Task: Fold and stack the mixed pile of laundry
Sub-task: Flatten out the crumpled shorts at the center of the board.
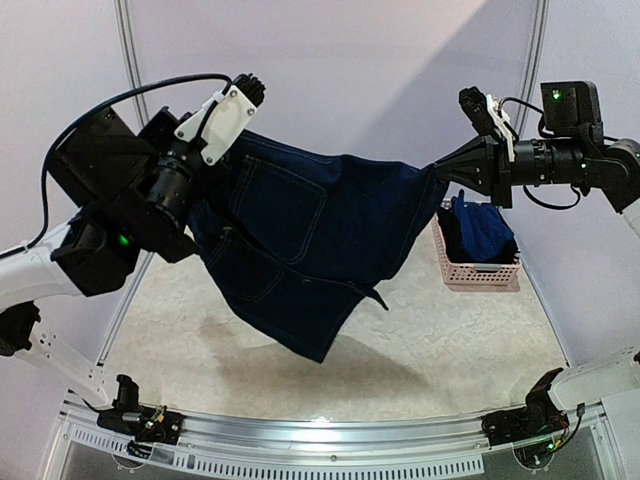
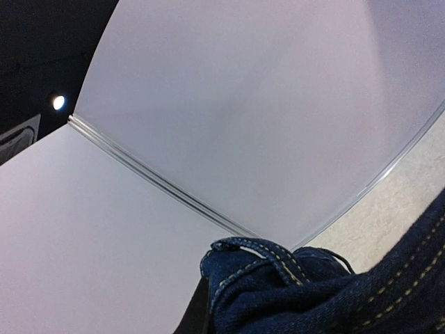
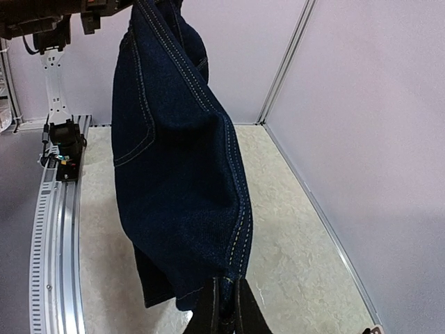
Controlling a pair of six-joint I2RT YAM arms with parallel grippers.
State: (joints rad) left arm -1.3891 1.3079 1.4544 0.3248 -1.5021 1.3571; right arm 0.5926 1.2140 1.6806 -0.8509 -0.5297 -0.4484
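Observation:
My left gripper moves down and outward next and releases the stretched denim on the bare tabletop by the back wall (image 2: 375, 217).
A dark navy denim piece (image 1: 310, 230) with pale stitching and a back pocket hangs in the air, stretched between both arms above the table. My left gripper (image 1: 232, 140) is shut on its upper left corner; in the left wrist view the bunched waistband (image 2: 278, 271) covers most of the gripper (image 2: 208, 282). My right gripper (image 1: 442, 170) is shut on the opposite corner, and the right wrist view shows its black fingertips (image 3: 226, 296) pinching the seam at the denim's (image 3: 174, 174) hem. Other laundry, blue and dark cloth (image 1: 485, 235), lies in the basket.
A small pink perforated basket (image 1: 480, 275) stands at the right, by the right wall. The pale mottled tabletop (image 1: 430, 340) lies below the hanging denim. White walls close the back and sides. A metal rail (image 1: 330, 435) with the arm bases runs along the near edge.

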